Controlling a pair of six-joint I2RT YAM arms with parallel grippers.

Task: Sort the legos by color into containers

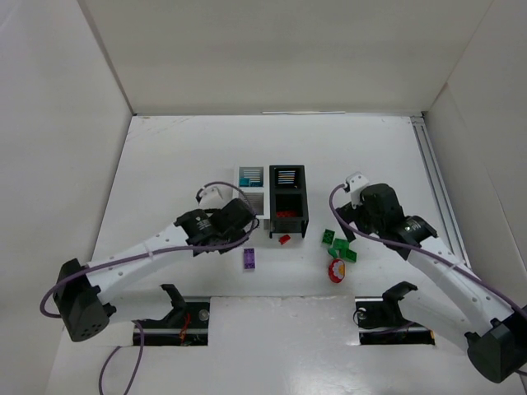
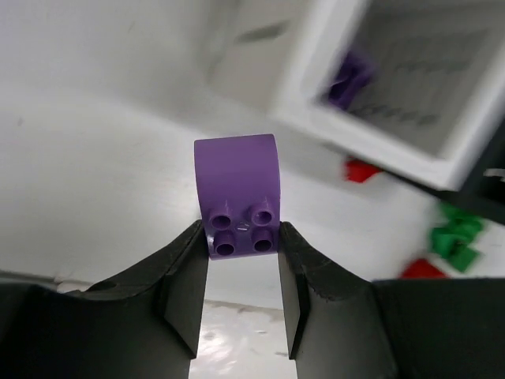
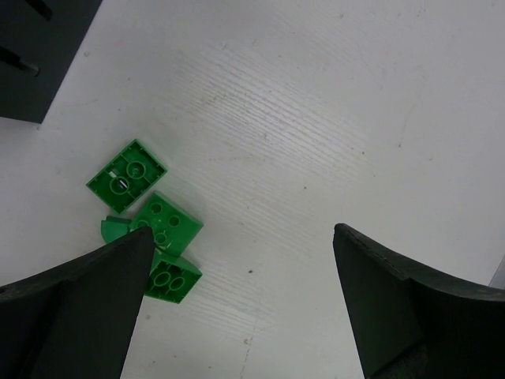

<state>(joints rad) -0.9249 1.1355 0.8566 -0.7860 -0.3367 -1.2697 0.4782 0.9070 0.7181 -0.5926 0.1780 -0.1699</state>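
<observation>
My left gripper holds a lego, and a purple lego already lies in the near white bin (image 2: 461, 162). My left gripper needs to lift outward over that bin's opening (image 2: 410, 83) next and release the held lego there.
My left gripper (image 2: 241, 237) is shut on a purple lego (image 2: 237, 189) and holds it above the table, near the white bin (image 2: 461, 162) that has another purple lego (image 2: 351, 79) inside. In the top view the left gripper (image 1: 244, 222) sits at the front-left of the bin cluster (image 1: 301, 197). The near black bin holds red legos (image 1: 286, 214); the far white bin holds teal ones (image 1: 250, 176). My right gripper (image 3: 241, 245) is open and empty over bare table, with four green legos (image 3: 150, 221) by its left finger. It shows in the top view (image 1: 347, 226) too.
On the table lie a loose purple lego (image 1: 249, 258), a red lego (image 1: 284, 239), the green legos (image 1: 339, 245) and a red-yellow round piece (image 1: 336, 270). A black bin corner (image 3: 35, 55) shows in the right wrist view. White walls enclose the table.
</observation>
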